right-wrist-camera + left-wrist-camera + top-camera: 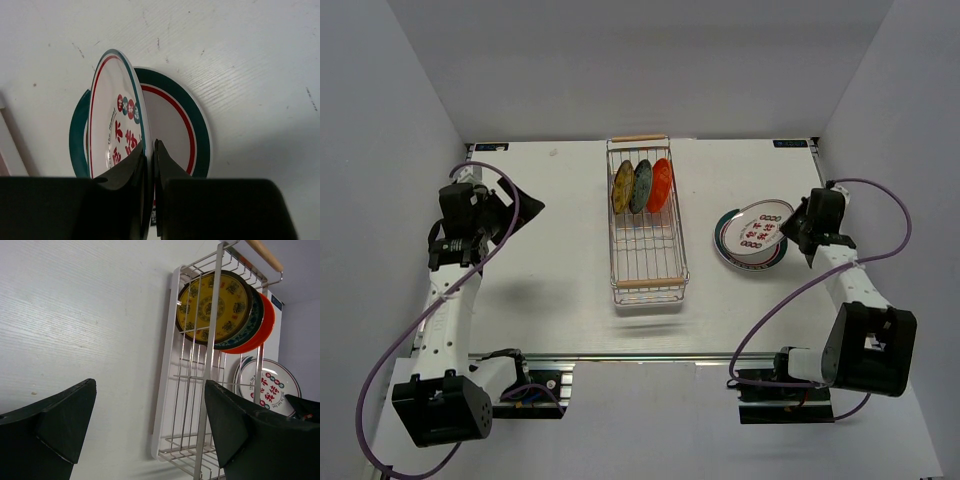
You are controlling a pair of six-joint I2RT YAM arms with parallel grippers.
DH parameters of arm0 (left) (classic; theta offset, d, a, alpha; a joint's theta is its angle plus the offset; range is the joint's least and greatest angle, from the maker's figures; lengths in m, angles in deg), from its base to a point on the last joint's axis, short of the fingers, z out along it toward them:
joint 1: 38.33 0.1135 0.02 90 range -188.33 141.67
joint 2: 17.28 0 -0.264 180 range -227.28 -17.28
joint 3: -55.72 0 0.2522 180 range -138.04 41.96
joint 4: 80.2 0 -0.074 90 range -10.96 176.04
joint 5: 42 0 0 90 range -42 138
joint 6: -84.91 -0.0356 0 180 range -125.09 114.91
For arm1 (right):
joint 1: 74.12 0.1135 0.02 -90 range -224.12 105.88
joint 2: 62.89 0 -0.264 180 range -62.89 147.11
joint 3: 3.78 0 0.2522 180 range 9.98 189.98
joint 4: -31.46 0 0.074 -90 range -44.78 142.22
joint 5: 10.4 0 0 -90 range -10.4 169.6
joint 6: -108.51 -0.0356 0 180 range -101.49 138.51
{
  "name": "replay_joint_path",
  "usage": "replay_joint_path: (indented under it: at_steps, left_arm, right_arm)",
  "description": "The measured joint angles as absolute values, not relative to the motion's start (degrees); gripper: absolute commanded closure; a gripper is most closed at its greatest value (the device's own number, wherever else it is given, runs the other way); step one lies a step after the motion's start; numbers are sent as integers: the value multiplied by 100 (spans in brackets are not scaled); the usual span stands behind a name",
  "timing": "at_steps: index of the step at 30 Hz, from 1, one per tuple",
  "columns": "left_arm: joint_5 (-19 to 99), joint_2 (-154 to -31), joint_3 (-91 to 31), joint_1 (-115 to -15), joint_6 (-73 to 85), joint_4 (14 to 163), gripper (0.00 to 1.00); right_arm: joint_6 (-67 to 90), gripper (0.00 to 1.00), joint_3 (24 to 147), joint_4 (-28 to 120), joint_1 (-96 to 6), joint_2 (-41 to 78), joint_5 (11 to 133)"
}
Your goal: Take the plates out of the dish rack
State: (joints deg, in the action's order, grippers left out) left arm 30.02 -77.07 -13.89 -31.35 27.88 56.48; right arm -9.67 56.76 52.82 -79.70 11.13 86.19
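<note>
My left gripper moves over and down to the yellow-olive plate, nearest on the right in the top view, and pinches its upper rim [631,175] next.
The dish rack [648,262] stands mid-table, a wooden handle at each short end. Three small plates stand upright at its far end: yellow-olive [623,186], grey-blue [641,186], orange [661,184]. My right gripper [790,228] is shut on the rim of a white plate with red marks [760,228], held tilted over a teal-rimmed white plate [730,252] lying flat right of the rack. In the right wrist view the gripper [151,147] pinches the held plate [112,115] above the flat plate [175,125]. My left gripper [515,210] is open and empty, well left of the rack.
The left wrist view looks across the table between the open gripper [150,410] at the rack [167,365], with the yellow-olive plate [212,305] in front, the orange plate [269,322] behind, and the white plate [272,387] beyond. Grey walls enclose the table.
</note>
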Motion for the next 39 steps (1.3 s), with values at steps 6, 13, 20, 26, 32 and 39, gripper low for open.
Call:
replay_joint_path:
  at_steps: [6, 13, 20, 26, 32, 39]
  left_arm:
    - [2701, -7795, -1378, -3135, 2716, 5869, 2]
    - [2432, -8020, -1374, -3135, 2672, 5937, 2]
    - [2283, -8317, -1422, -3135, 2616, 5928, 2]
    - [1984, -8752, -1732, -3224, 2622, 6050, 2]
    - [1903, -9532, -2449, -3633, 2611, 6118, 2]
    - [1905, -10339, -3693, -4160, 2471, 6018, 2]
  right_arm:
    - [-1074, 86, 5101, 4416, -8259, 1076, 7996]
    - [-1192, 22, 4937, 4119, -8418, 1323, 7513]
    - [-1133, 11, 4929, 4298, -8425, 1537, 7445]
    - [-1044, 11, 5296, 4914, -8418, 1613, 7939]
    - [-707, 11, 5663, 5085, -8385, 2155, 7883]
    - [-497, 11, 5689, 5172, -8169, 2313, 7913]
